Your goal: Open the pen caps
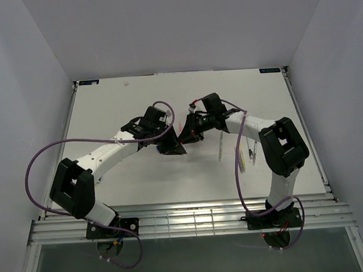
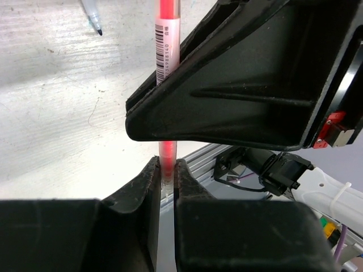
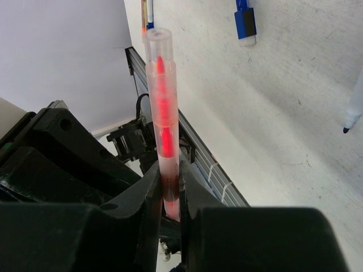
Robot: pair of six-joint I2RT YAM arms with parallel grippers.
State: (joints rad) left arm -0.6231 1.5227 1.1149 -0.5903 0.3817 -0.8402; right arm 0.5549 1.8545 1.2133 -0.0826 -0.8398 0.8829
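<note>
My left gripper holds the red pen's clear tip. I should next pull it left in the top view, lower it and release it beside the blue cap on the bare tabletop.
A red pen (image 2: 168, 45) with a barcode label hangs in the air over the middle of the table, held by both grippers. My left gripper (image 2: 166, 167) is shut on the pen, whose barcoded barrel runs on past the jaws. My right gripper (image 3: 169, 170) is shut on the same red pen (image 3: 161, 107) further along; its translucent free end sticks up past the fingers. In the top view the two grippers (image 1: 173, 145) (image 1: 186, 134) meet tip to tip. I cannot tell which part is the cap.
Several loose pens (image 1: 220, 147) (image 1: 240, 154) lie on the white table to the right of the grippers. A blue cap (image 3: 245, 24) and a pen tip (image 3: 353, 107) show on the table in the right wrist view. Another pen tip (image 2: 91, 14) lies beyond the left gripper.
</note>
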